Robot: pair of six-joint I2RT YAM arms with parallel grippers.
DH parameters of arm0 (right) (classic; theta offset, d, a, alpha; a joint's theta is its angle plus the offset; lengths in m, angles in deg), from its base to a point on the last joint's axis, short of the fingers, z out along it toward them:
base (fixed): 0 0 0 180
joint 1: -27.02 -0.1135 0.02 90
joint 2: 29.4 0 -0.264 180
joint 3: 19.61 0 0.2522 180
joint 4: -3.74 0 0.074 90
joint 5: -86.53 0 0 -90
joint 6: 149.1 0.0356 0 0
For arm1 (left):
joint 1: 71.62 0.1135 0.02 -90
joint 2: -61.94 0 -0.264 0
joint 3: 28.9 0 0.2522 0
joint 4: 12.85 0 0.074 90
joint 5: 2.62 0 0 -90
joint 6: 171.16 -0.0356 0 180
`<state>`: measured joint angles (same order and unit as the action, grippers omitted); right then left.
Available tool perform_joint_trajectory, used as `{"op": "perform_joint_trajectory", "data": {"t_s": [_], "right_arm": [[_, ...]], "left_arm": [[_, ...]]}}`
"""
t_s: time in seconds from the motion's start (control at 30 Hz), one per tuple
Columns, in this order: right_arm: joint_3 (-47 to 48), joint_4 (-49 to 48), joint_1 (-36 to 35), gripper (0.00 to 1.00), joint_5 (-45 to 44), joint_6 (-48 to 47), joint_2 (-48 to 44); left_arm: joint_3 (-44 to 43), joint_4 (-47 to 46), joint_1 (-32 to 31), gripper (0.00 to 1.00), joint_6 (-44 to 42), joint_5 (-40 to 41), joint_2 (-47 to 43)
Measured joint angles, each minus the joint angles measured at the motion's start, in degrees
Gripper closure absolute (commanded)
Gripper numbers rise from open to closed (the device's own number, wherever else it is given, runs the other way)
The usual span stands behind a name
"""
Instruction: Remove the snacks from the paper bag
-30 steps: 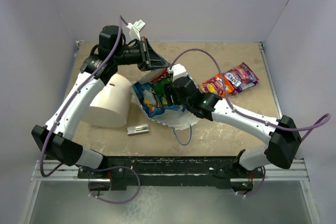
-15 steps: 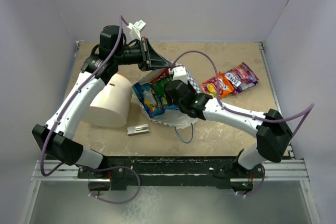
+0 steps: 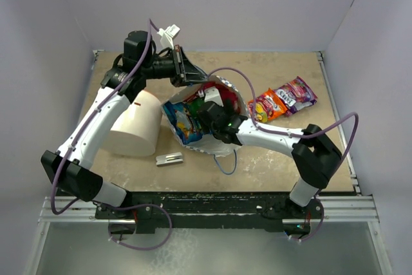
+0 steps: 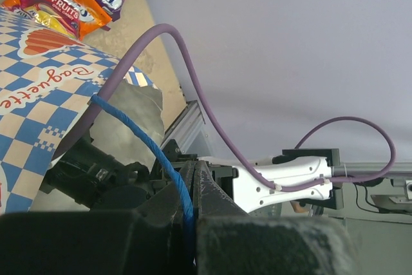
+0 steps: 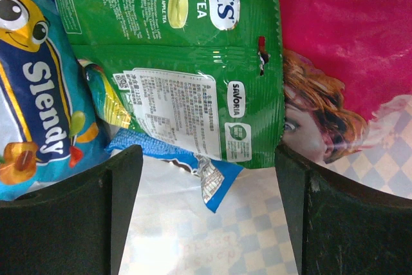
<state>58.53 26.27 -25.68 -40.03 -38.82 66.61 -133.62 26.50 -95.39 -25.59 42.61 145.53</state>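
Note:
My right gripper is open and should first move slightly toward the blue "Slendy" packet (image 5: 32, 94), then close, to grab the green snack packet's bottom edge between its fingers.
The paper bag (image 3: 219, 146) stands upright mid-table, mouth held up. My left gripper (image 3: 187, 75) is shut on its blue string handle (image 4: 138, 140); the checkered bag side (image 4: 38, 94) fills the left wrist view's left part. My right gripper (image 3: 207, 113) is open inside the bag mouth. In the right wrist view its jaws straddle a green snack packet (image 5: 187, 62), with a blue "Slendy" packet (image 5: 32, 94) to the left, a pink packet (image 5: 347, 49) to the right and a small blue packet (image 5: 206, 172) beneath. Orange and purple snack packets (image 3: 283, 101) lie outside on the table to the right.
A plain white cylinder (image 3: 136, 123) lies left of the bag. A small grey metal clip (image 3: 169, 158) sits in front of it. Grey walls enclose the table on three sides.
My right gripper has pushed further left into the bag mouth, its arm folding. The left gripper has kept the handle in the same place.

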Motion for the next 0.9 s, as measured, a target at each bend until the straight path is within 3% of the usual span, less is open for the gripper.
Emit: {"op": "perform_joint_trajectory", "data": {"t_s": [0.33,0.5,0.57,0.9], "right_arm": [[-1.53,-9.64,0.26,0.34,5.42,-3.96,1.38],[-1.90,-12.68,0.74,0.30,6.49,-3.65,1.70],[-1.79,-13.73,0.98,0.34,6.16,-3.32,2.69],[-1.73,-16.52,1.88,0.93,7.67,-2.80,4.20]], "left_arm": [[-0.46,-0.66,0.00,1.00,0.20,-0.39,1.05],[-0.46,-0.24,0.00,1.00,0.20,-0.39,1.05],[-0.46,-0.11,0.00,1.00,0.20,-0.39,1.07],[-0.57,0.42,0.00,1.00,0.22,-0.42,2.14]]}}
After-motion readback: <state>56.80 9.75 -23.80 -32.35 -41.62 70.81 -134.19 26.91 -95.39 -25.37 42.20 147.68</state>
